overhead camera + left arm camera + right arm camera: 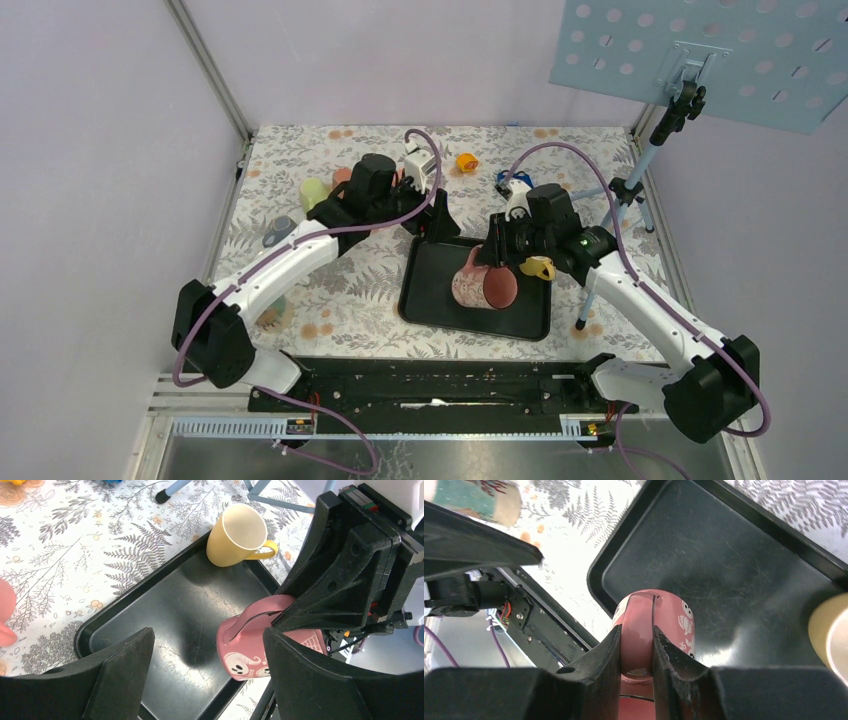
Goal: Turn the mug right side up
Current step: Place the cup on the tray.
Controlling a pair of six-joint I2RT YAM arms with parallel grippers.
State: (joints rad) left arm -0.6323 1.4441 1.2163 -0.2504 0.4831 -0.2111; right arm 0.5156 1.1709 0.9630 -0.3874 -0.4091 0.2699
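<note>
I will next turn my right gripper and move down toward the black tray's bottom to release the mug base-down, as it hangs tilted with its opening sideways.
A pink mug with white ghost prints hangs tilted, roughly on its side, over the black tray. My right gripper is shut on the mug's handle; in the right wrist view the fingers pinch the handle of the mug above the tray. My left gripper is open and empty at the tray's far left corner. In the left wrist view it faces the mug and tray, not touching either.
A yellow mug stands upright at the tray's right edge, also in the left wrist view. Green and grey cups sit at far left. An orange toy is at the back, and a tripod stand is at the right.
</note>
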